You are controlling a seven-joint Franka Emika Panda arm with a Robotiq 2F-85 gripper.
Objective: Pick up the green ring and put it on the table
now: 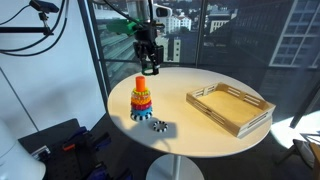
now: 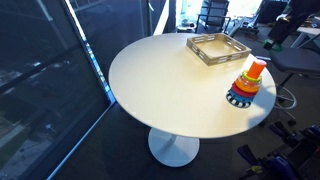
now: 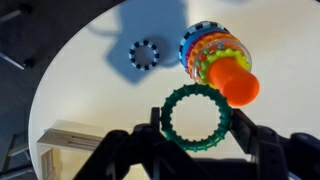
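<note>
My gripper goes down toward the left in the wrist view next to release the green ring, since bare table beside the dotted ring point(image 1: 173, 124) point(image 3: 135, 77) lies below on that side.
In the wrist view the green ring point(image 3: 197, 117) sits between my two black fingers, and my gripper point(image 3: 197, 128) is shut on it. I hold it in the air above the round white table point(image 3: 90, 90), beside the stacking toy point(image 3: 220, 60) with its orange top. In an exterior view my gripper point(image 1: 150, 68) hangs just above and behind the stacking toy point(image 1: 141, 100) on the table point(image 1: 200, 135). In an exterior view the gripper point(image 2: 272, 40) is at the far right edge, above the toy point(image 2: 247, 82); the ring is too small to make out there.
A small black-and-white dotted ring point(image 1: 158, 125) lies on the table in front of the toy; it also shows in the wrist view point(image 3: 146, 54). A light wooden tray point(image 1: 230, 107) stands on the table, seen in both exterior views point(image 2: 217, 46). Windows and chairs surround the table.
</note>
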